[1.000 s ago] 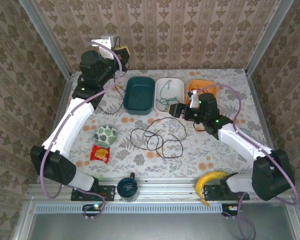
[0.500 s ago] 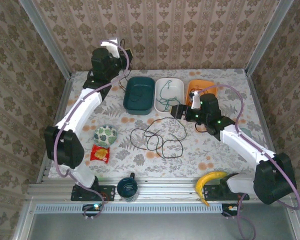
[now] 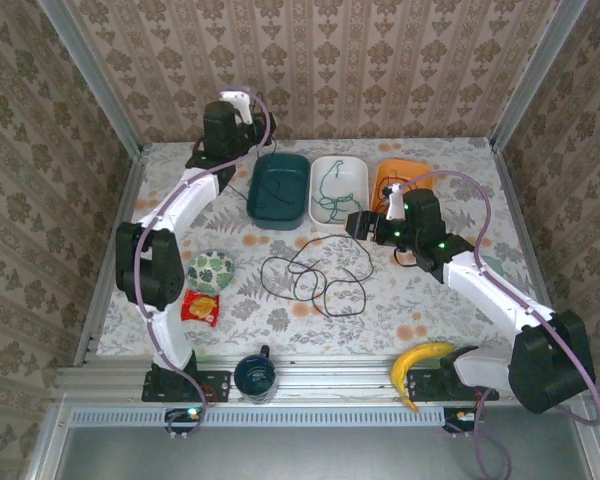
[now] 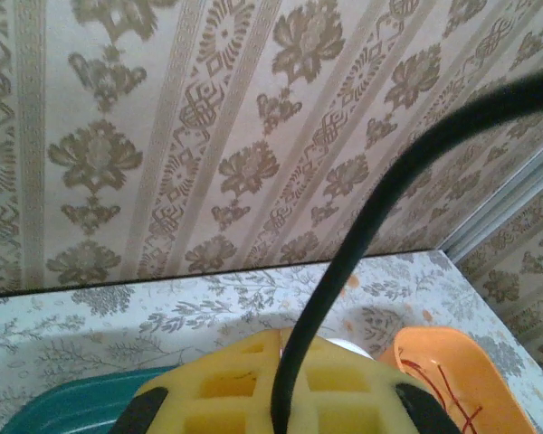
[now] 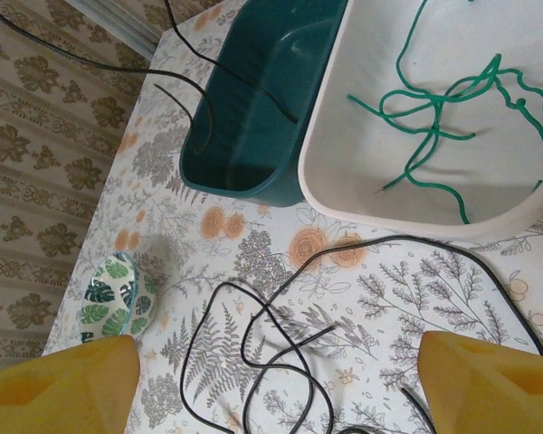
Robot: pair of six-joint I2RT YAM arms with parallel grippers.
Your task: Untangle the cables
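Note:
The black cable's free lengths already hang over the teal tray [image 3: 278,194] [image 4: 89,407] below my left gripper, so it will next tilt its fingers downward, lower and release inside the tray.
My left gripper [image 3: 245,108] is raised at the back wall, shut on a black cable [image 4: 344,262] that rises from between its yellow fingers [image 4: 226,393]. That cable's free lengths hang over the teal tray [image 5: 244,117]. A looped black cable [image 3: 315,275] lies tangled mid-table. My right gripper [image 3: 355,222] hovers just beyond it, open, its yellow fingertips [image 5: 54,384] wide apart above the loops [image 5: 281,344]. A green cable [image 5: 443,108] lies in the white tray [image 5: 344,172]. A red cable [image 4: 443,380] lies in the orange tray [image 4: 452,362].
Three trays stand in a row at the back: teal [image 3: 278,190], white [image 3: 352,175], orange [image 3: 405,172]. A leaf-patterned bowl [image 3: 211,270] and a red packet [image 3: 200,306] sit at the left. A dark mug [image 3: 254,375] and a banana [image 3: 420,360] lie at the near edge.
The left arm has swung right along the back wall, carrying its black cable toward the teal tray. The right gripper has barely shifted.

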